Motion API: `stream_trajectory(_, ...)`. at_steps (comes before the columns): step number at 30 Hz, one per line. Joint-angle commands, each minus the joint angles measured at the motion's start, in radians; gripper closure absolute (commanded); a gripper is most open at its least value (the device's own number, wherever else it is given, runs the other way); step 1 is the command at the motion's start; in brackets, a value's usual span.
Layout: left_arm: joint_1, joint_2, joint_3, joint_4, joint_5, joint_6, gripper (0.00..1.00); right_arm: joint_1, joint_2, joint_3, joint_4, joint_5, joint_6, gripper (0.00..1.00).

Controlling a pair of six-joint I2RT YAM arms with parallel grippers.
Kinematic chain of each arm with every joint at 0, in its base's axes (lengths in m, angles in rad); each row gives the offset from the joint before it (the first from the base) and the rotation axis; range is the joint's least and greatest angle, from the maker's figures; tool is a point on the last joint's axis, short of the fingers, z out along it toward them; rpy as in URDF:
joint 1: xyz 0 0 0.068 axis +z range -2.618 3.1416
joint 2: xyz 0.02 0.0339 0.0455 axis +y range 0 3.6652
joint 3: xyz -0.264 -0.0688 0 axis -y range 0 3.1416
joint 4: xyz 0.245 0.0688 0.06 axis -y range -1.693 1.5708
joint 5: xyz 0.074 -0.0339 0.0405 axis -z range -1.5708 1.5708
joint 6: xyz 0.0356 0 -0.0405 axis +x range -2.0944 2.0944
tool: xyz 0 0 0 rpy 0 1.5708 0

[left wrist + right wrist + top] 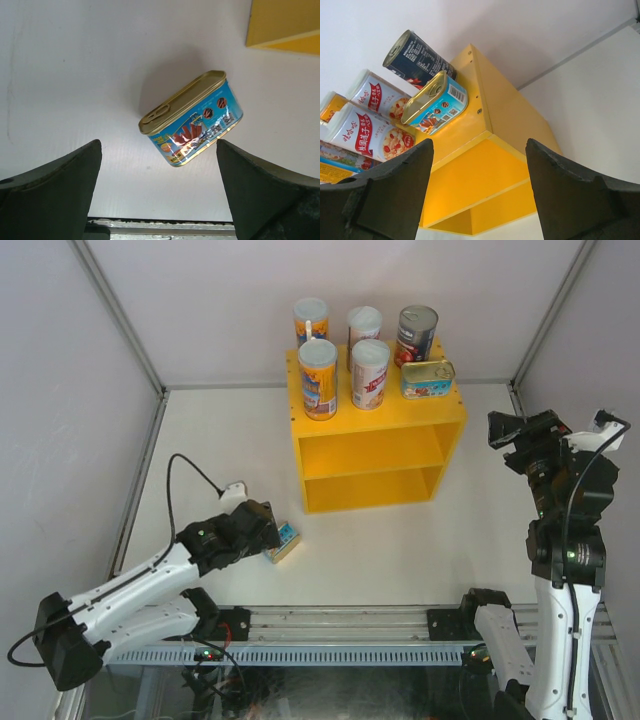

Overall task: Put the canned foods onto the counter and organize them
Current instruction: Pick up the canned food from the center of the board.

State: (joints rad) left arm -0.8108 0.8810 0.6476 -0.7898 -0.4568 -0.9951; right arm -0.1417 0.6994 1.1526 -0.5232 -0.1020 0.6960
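The robot's left gripper should move over the second blue tin point(285, 541) point(192, 120), turn along its length and go down, as the tin lies slanted below the gripper and to its right in the top view.
The yellow counter point(375, 455) carries on its top two orange-blue tubes point(318, 378), two white-pink tubes point(370, 373), a dark red-labelled can point(417, 335) and a flat blue tin point(428, 378). A second blue tin point(192, 117) lies on the white table left of the counter, also seen in the top view point(283, 540). My left gripper point(158, 150) is open right at this tin, which sits just ahead of the fingertips without touching them. My right gripper point(479, 150) hangs open and empty to the right of the counter point(470, 125), facing the shelved tin point(437, 102).
White walls enclose the table on the left, back and right. A metal rail point(340, 625) runs along the near edge between the arm bases. The counter's two inner compartments point(370, 485) hold nothing.
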Motion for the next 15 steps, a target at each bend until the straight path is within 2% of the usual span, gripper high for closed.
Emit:
stream_trajectory(1, 0.006, 0.035, 0.023, 0.060, 0.022, 0.148, 0.00, 0.003, -0.004, 0.004, 0.072, -0.001, -0.019, 0.26)
stream_trajectory(9, 0.005, 0.037, -0.017, 0.196, 0.051, 0.264, 0.00, 0.003, -0.009, 0.004, 0.075, -0.009, -0.020, 0.26)
stream_trajectory(15, 0.005, 0.127, -0.020, 0.248, 0.089, 0.318, 0.00, 0.003, -0.015, 0.004, 0.072, -0.006, -0.024, 0.26)
